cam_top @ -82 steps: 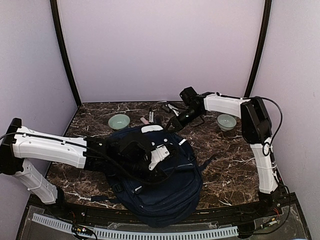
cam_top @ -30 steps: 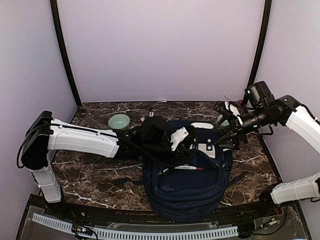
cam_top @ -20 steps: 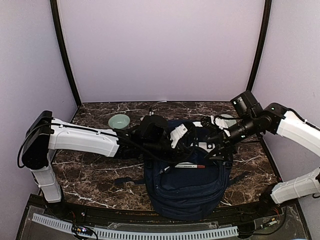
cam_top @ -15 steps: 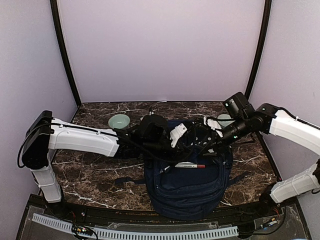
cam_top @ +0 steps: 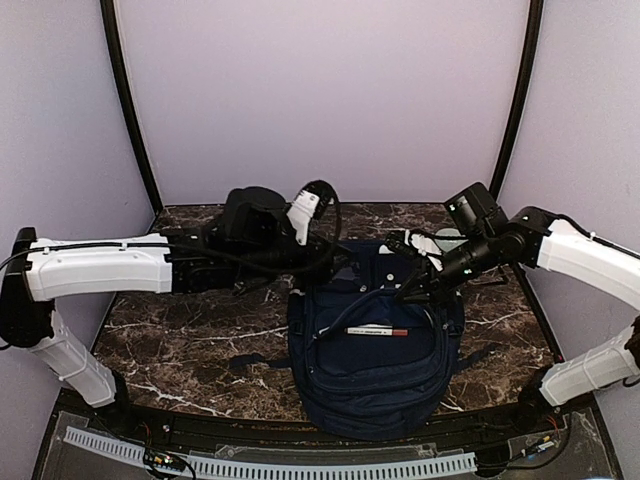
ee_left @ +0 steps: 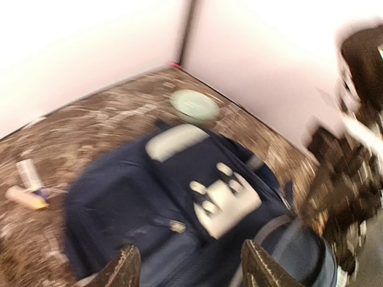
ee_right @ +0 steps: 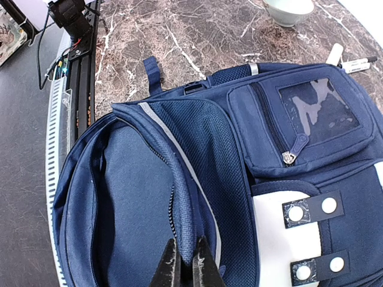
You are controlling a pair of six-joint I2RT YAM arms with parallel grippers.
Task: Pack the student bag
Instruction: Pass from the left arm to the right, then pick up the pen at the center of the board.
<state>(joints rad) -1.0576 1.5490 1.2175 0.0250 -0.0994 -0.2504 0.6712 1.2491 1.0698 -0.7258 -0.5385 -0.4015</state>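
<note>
The peach marker (ee_left: 26,197) is still unpacked below my left gripper, so I need to swing that gripper left in its wrist view and down onto the marker.
The student bag (cam_top: 372,372) is a navy backpack lying flat at mid-table, its main compartment unzipped. My right gripper (ee_right: 186,264) is shut on the zipper-edged rim of the bag's open flap (ee_right: 179,179), seen at the bag's upper right (cam_top: 412,288) in the top view. The left gripper (ee_left: 191,272) hangs open above the bag's top left part (cam_top: 332,256), holding nothing; its view is blurred and shows the white slotted patch (ee_left: 230,200). A red-capped marker (cam_top: 378,331) lies inside the bag's open compartment.
A pale green bowl (ee_left: 194,104) stands near the back right corner, another bowl (ee_right: 288,8) beyond the bag's other side. Loose markers (ee_right: 353,62) lie on the marble top behind the bag. A slotted cable rail (cam_top: 270,466) runs along the near edge.
The left gripper has opened and drawn back up and left off the bag's top. The right gripper has moved in from the right and shut on the flap's rim.
</note>
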